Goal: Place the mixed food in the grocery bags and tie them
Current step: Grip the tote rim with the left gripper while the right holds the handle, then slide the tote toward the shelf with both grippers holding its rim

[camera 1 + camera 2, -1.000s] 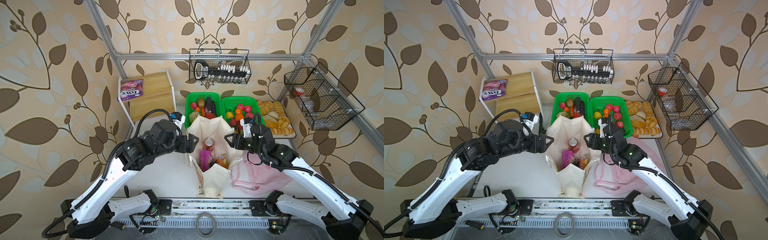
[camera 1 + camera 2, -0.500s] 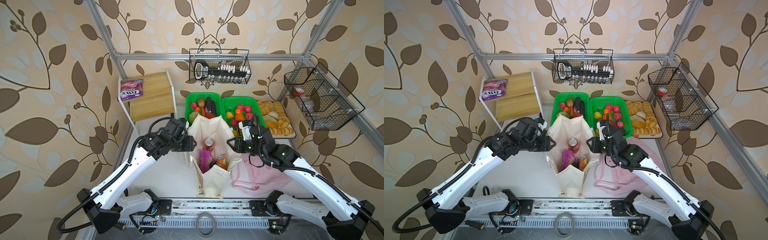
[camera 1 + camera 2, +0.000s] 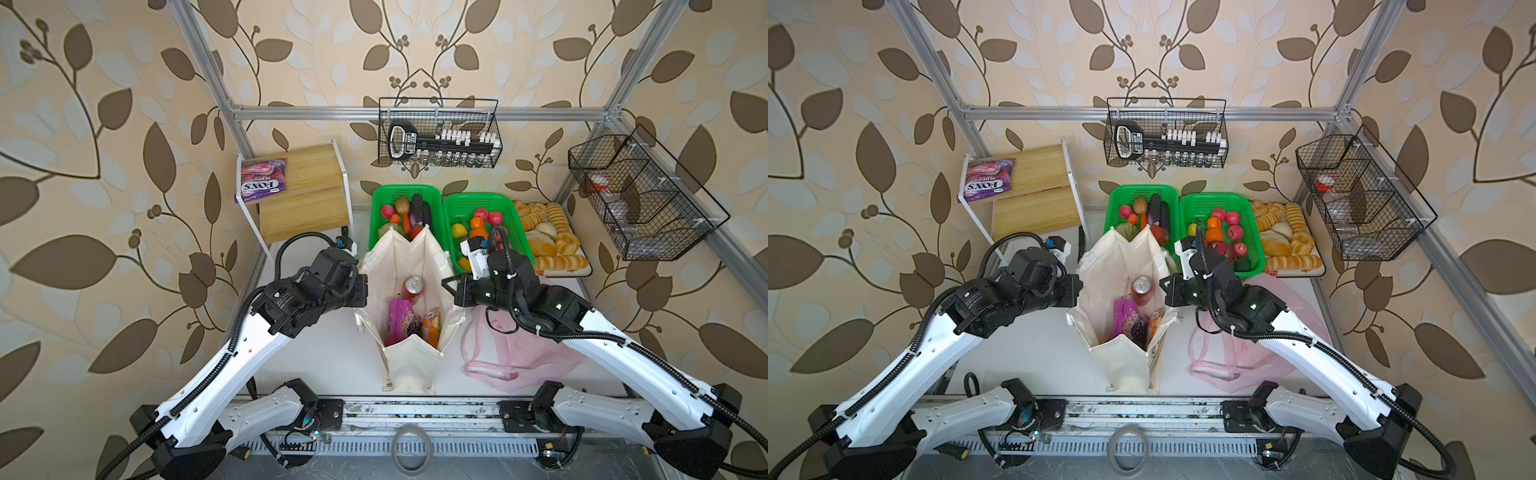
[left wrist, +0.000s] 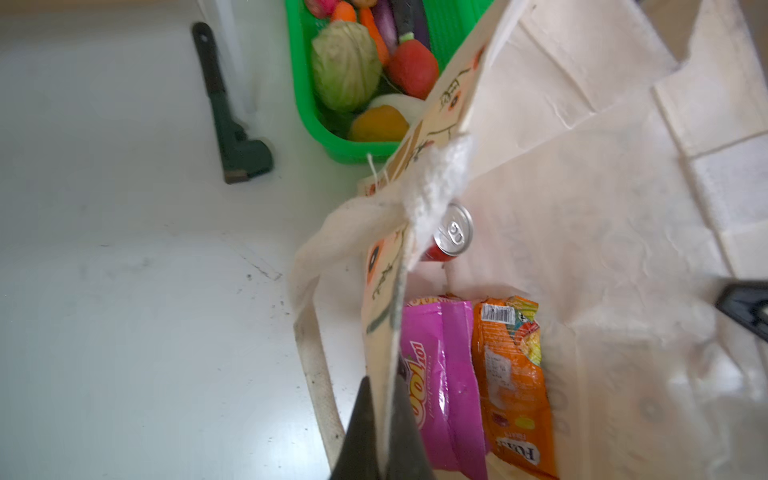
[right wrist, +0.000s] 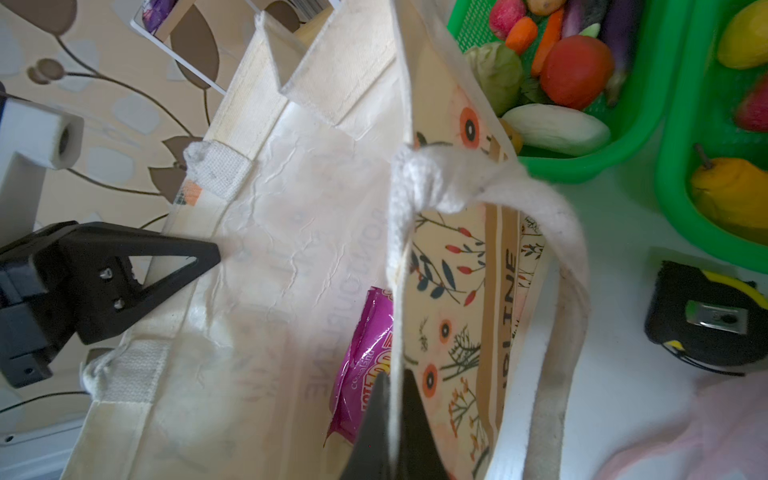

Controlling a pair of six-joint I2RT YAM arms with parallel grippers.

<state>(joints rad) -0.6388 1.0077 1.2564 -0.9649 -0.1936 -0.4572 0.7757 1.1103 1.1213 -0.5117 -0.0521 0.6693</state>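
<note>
Next, my left gripper draws the side of the tote away from the baskets, over to bare tabletop before the wooden shelf. That spot is free beside the gripper, and the gripper then releases.
The cream canvas tote stands open at the table's middle. Inside are a red drink can, a purple "100" packet and an orange snack packet. My left gripper is shut on the tote's left wall at the rim. My right gripper is shut on the printed right wall. The pink plastic bag lies flat under my right arm. The cabbage, red vegetable and potato lie in a green basket behind the tote.
A second green basket holds fruit, with a tray of bread rolls to its right. A wooden shelf at back left bears a purple-pink FOX'S packet. A tape measure and a black tool lie on the table.
Both grippers went from open beside the tote to shut on its opposite walls. The left arm swung in and its wrist settled at the rim.
</note>
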